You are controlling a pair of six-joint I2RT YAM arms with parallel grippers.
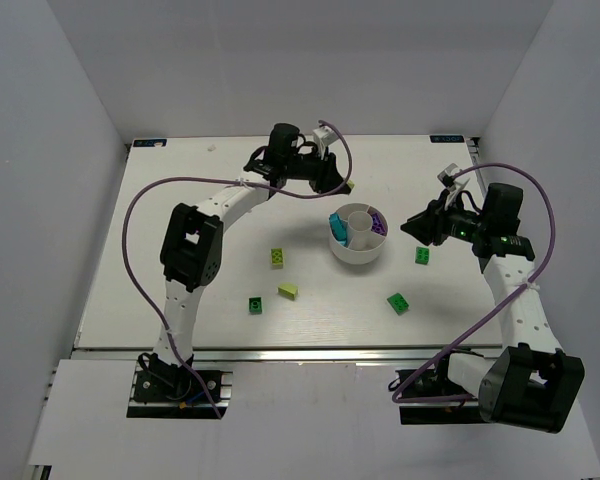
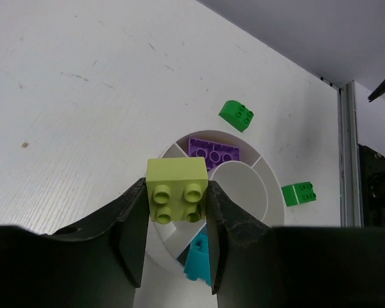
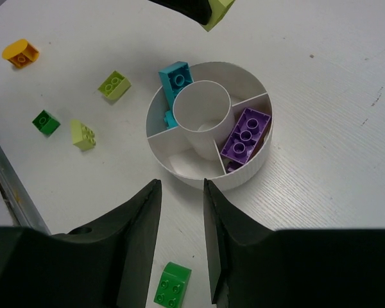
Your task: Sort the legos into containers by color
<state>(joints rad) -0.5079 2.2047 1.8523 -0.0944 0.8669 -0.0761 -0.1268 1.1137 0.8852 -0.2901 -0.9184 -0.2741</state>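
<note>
The lime green lego should next go down and back with the left gripper, over the dish's far wedge (image 1: 356, 209) (image 2: 172, 231) between the purple and cyan legos.
My left gripper (image 2: 178, 205) is shut on a lime green lego (image 2: 177, 189), studs facing the camera, held above the far rim of the white dish (image 2: 269, 192). In the top view that gripper (image 1: 337, 182) hangs just behind the dish (image 1: 358, 258). One wedge of the dish holds purple legos (image 3: 246, 133) and another holds cyan ones (image 3: 175, 77). My right gripper (image 3: 181, 186) stands open right of the dish (image 3: 244, 176), with nothing between its fingers. A green lego (image 3: 172, 284) lies on the table below it.
Loose on the table are two lime legos (image 1: 277, 257) (image 1: 288, 291), a dark green one (image 1: 255, 304) and two green ones (image 1: 398, 302) (image 1: 422, 256). An orange piece (image 3: 20, 52) lies far left in the right wrist view. White walls surround the table.
</note>
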